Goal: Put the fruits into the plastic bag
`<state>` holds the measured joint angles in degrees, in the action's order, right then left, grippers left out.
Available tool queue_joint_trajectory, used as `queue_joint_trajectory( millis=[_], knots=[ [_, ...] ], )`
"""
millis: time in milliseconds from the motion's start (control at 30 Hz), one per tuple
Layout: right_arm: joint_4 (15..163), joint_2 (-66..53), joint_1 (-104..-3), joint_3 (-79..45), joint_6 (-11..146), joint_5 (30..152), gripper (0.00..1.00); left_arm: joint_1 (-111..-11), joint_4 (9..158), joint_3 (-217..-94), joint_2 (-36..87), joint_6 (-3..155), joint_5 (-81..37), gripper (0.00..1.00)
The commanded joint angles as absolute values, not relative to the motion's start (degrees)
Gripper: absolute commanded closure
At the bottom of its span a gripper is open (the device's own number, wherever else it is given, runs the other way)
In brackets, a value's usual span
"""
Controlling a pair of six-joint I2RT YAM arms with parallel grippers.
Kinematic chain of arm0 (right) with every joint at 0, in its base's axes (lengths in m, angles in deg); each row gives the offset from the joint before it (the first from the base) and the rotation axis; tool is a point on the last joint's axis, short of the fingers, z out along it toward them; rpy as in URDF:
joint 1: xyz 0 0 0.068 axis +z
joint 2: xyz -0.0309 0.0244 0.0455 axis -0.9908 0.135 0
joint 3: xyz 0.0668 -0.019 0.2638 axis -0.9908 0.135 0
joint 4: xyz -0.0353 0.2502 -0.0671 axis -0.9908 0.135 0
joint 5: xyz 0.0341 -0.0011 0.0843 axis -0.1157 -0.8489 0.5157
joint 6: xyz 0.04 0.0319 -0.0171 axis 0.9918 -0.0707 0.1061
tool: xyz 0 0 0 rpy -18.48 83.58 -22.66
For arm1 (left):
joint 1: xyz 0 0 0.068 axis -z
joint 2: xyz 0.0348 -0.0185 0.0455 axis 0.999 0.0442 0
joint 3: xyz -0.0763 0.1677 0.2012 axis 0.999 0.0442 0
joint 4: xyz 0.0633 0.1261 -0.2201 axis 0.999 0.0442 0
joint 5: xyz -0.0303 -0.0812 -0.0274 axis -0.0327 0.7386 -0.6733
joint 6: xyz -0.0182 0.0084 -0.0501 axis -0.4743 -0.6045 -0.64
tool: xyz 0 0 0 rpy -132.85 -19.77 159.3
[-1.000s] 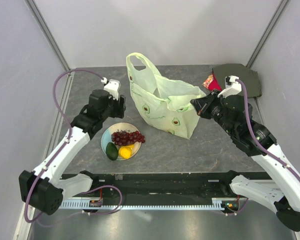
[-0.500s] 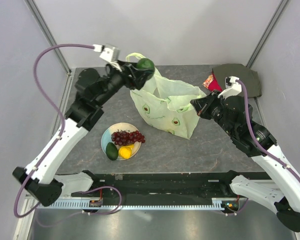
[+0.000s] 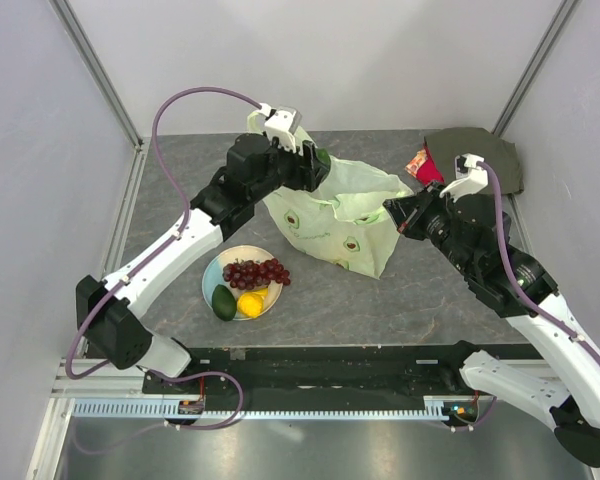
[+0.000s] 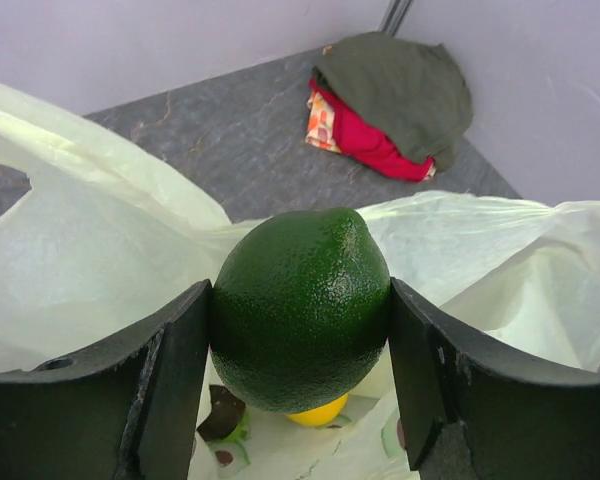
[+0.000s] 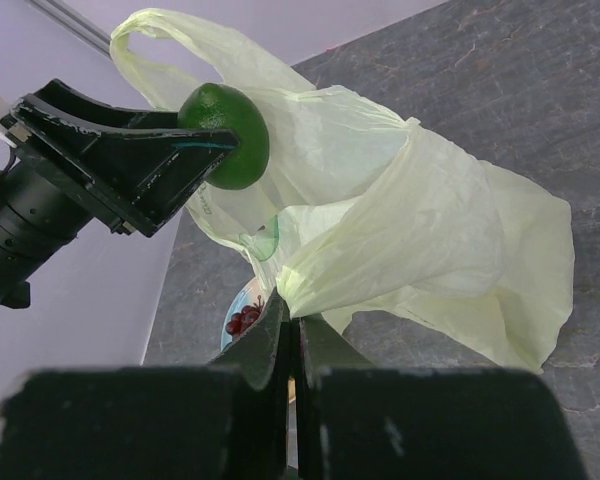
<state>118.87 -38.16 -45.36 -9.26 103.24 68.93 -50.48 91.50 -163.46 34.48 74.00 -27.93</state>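
Observation:
The bag's opening (image 3: pixel 344 192) (image 4: pixel 276 436) is below my left gripper. My left gripper will next lower the green lime through it and let go of the lime inside.
My left gripper (image 3: pixel 316 166) is shut on a green lime (image 3: pixel 323 157) and holds it over the open mouth of the pale green plastic bag (image 3: pixel 332 218). In the left wrist view the lime (image 4: pixel 300 305) fills the gap between both fingers (image 4: pixel 170 370). A yellow fruit (image 4: pixel 318 410) lies in the bag below it. My right gripper (image 3: pixel 394 214) is shut on the bag's right edge (image 5: pixel 310 285) and holds it up. An avocado (image 3: pixel 224 301), dark red grapes (image 3: pixel 257 272) and a yellow fruit (image 3: pixel 250 304) lie on the plate (image 3: pixel 214 272).
A dark green and red cloth (image 3: pixel 480 158) lies at the back right corner and also shows in the left wrist view (image 4: pixel 395 95). Grey walls close in the table on three sides. The bag's loop handle (image 3: pixel 263 122) stands up behind my left gripper.
My left arm has lifted the lime from beside the plate, swung it right and brought it lower over the bag's mouth. My right gripper has kept its hold on the bag.

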Motion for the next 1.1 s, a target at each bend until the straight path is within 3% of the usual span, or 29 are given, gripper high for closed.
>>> queue_joint_trajectory(
  millis=[0,300,800,1067],
  knots=[
    [117.94,-38.83,-45.50,-9.43,103.87,67.51,1.00,-50.38,90.60,-161.93,32.34,76.42,-31.25,0.38],
    [117.77,-37.69,-45.41,-9.43,103.78,68.21,1.00,-50.38,91.31,-154.63,32.95,74.85,-30.57,0.37],
    [118.64,-38.30,-45.50,-8.91,103.96,67.16,1.00,-49.24,92.54,-157.35,46.84,72.56,-25.91,0.37],
    [118.64,-37.16,-45.41,-8.64,103.52,67.07,1.00,-49.15,93.06,-157.61,50.45,71.50,-23.44,0.29]
  ],
)
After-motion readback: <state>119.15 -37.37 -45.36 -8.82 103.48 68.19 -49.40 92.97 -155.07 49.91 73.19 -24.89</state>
